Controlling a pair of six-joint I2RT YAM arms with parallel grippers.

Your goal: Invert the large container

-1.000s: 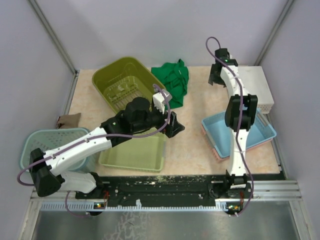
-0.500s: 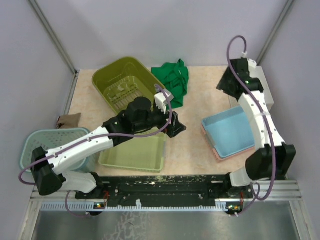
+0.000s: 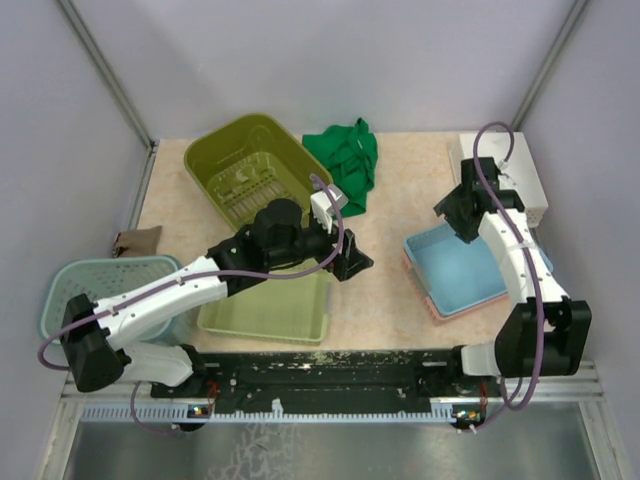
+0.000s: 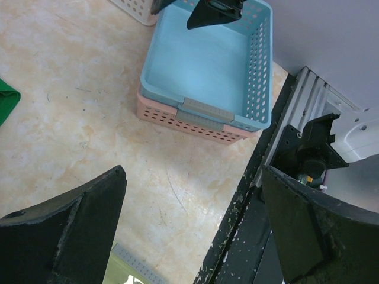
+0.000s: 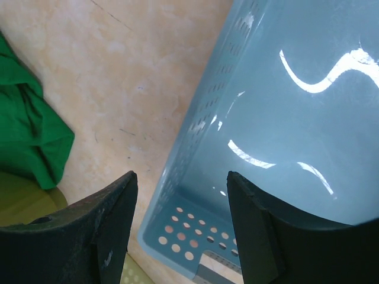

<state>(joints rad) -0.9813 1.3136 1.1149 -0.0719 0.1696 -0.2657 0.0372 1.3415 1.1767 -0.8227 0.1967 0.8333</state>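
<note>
The right gripper's open fingers already hang on either side of the blue basket's perforated side, so the right gripper should move down onto the basket's far rim next.
The large container [image 3: 232,137] is an olive-green bin at the back left, standing mouth up with a slotted floor. My left gripper [image 3: 345,255] [image 4: 193,171] hovers open in front of the bin, over bare tabletop, with nothing between its fingers. My right gripper [image 3: 462,213] [image 5: 179,177] is open too. It hangs over the far-left corner of a blue basket [image 3: 470,265] [image 5: 284,118] and straddles its perforated wall without touching it. Neither gripper touches the large container.
The blue basket [image 4: 201,65] is nested in a pink one [image 3: 425,300] [image 4: 177,121]. A green cloth [image 3: 345,160] [image 5: 29,142] lies beside the bin. A white basket [image 3: 520,170] stands back right, a light-green tray [image 3: 270,310] front centre, a teal basket [image 3: 80,285] front left.
My right arm has swung from the back of the table forward and up to the blue basket's corner. The left arm has barely moved, and both grippers keep the same opening.
</note>
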